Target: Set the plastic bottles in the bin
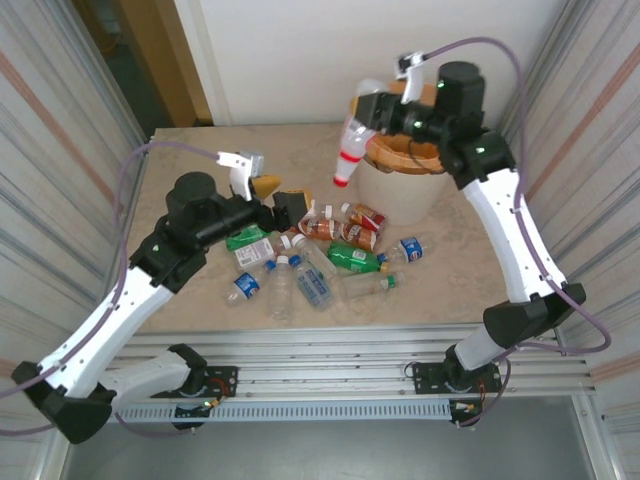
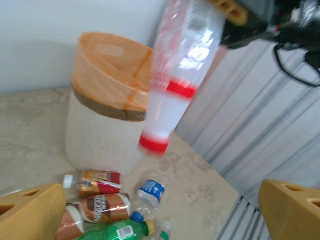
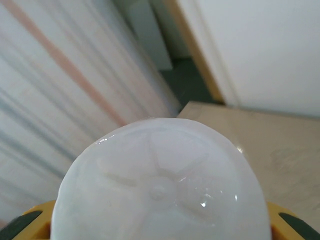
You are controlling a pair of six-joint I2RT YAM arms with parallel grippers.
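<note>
I should move my right gripper sideways next, over the bin's opening (image 1: 402,150) just beside it, and let go of the bottle, because the bottle's cap is hanging outside the bin's rim.
A clear plastic bottle (image 1: 352,145) with a red cap and red label band hangs cap-down, just left of the bin's rim. My right gripper (image 1: 378,108) is shut on its base end. In the right wrist view the bottle's pale base (image 3: 160,185) sits between the yellow fingers (image 3: 35,222). The bin (image 1: 400,190), white with an orange bag over its rim, stands at the back right. My left gripper (image 1: 278,197) is open above the left side of the pile of plastic bottles (image 1: 352,258). In the left wrist view the held bottle (image 2: 182,75) hangs in front of the bin (image 2: 107,130).
Several bottles lie on the table in front of the bin: a blue-labelled one (image 2: 151,190), a green one (image 2: 112,231), a brown-labelled one (image 2: 97,207) and a red-and-yellow one (image 2: 100,181). Corrugated walls (image 1: 70,140) close both sides. The table's front edge (image 1: 330,328) lies just before the pile.
</note>
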